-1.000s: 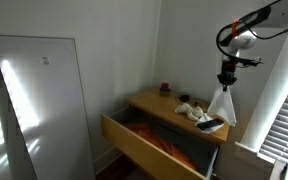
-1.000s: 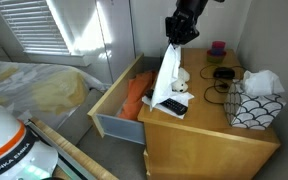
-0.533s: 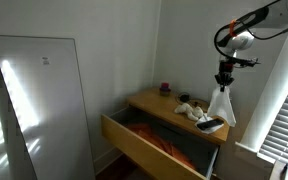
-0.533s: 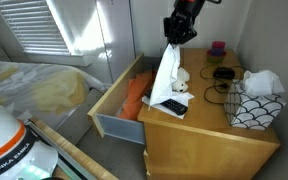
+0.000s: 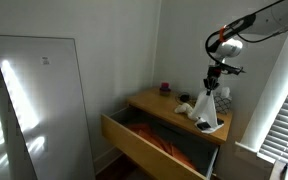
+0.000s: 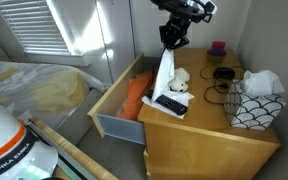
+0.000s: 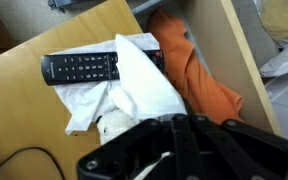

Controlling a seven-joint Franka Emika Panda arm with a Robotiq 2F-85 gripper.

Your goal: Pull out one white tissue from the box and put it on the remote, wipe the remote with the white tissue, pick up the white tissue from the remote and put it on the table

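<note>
My gripper moves down next while shifting toward the tissue box (image 6: 252,108), over the remote's bare end (image 6: 181,109), and releases the tissue, since that end lies uncovered below it.
My gripper (image 6: 171,42) is shut on the top of a white tissue (image 6: 164,76), which hangs down from it above the wooden dresser top (image 6: 199,125). The tissue's lower end lies across one end of the black remote (image 6: 171,105) near the dresser's front edge. In the wrist view the tissue (image 7: 142,82) covers the right end of the remote (image 7: 81,68), with the gripper fingers (image 7: 179,148) close above. The patterned tissue box (image 6: 252,108) stands apart at the dresser's end. In an exterior view the gripper (image 5: 212,78) holds the tissue (image 5: 208,106) over the dresser.
An open drawer (image 6: 112,112) below the dresser front holds an orange cloth (image 6: 134,96). A small white soft toy (image 6: 181,80), a black cable (image 6: 222,76) and a purple cup (image 6: 217,47) sit on the dresser. A white panel (image 5: 39,100) leans on the wall.
My gripper has moved sideways along the dresser with the tissue. The tissue's lower end has dragged over the remote and now covers more of it.
</note>
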